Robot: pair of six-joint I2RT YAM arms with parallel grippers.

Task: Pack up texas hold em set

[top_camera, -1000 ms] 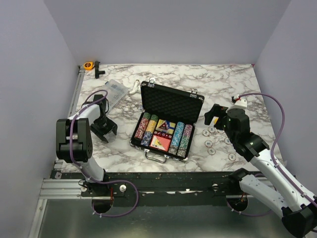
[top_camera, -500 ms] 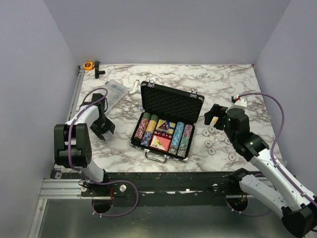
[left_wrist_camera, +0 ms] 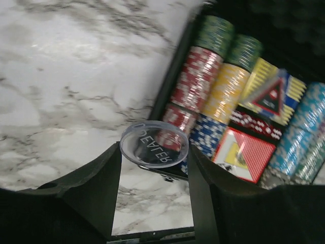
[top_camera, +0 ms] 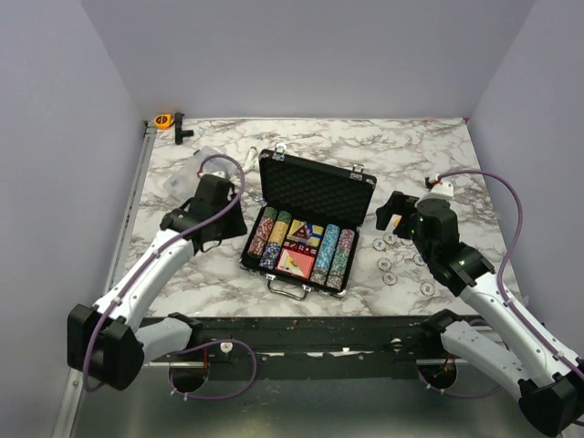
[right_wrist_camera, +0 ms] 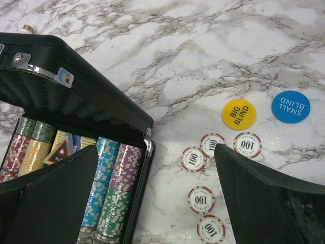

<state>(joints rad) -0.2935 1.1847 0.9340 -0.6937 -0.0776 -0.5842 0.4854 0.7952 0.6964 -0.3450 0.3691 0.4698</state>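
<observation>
The DEALER button goes across the red chips with my left gripper next, then down over the red card deck (top_camera: 296,263) (left_wrist_camera: 244,154) between the chip rows.
The black silver-trimmed briefcase (top_camera: 315,190) lies open at the table's middle, with rows of multicoloured chips (top_camera: 328,254) and a red card deck (top_camera: 294,263) inside. My left gripper (top_camera: 228,224) hovers at the case's left edge. In the left wrist view it (left_wrist_camera: 155,151) is shut on a clear round DEALER button (left_wrist_camera: 154,144), held over the case's left rim (left_wrist_camera: 170,76) beside the chip rows (left_wrist_camera: 195,79). My right gripper (right_wrist_camera: 156,152) is open and empty above the case's right edge. Several loose 100 chips (right_wrist_camera: 201,199), a yellow BIG BLIND disc (right_wrist_camera: 238,114) and a blue SMALL BLIND disc (right_wrist_camera: 290,106) lie on the marble to the right.
A clear plastic box (top_camera: 194,170) and a small white object (top_camera: 248,164) lie at the back left of the case. An orange tape measure (top_camera: 163,119) and a black part (top_camera: 181,128) sit in the far left corner. Grey walls close three sides.
My left arm has swung from the table's left side across to the briefcase's left edge. The right arm has not moved.
</observation>
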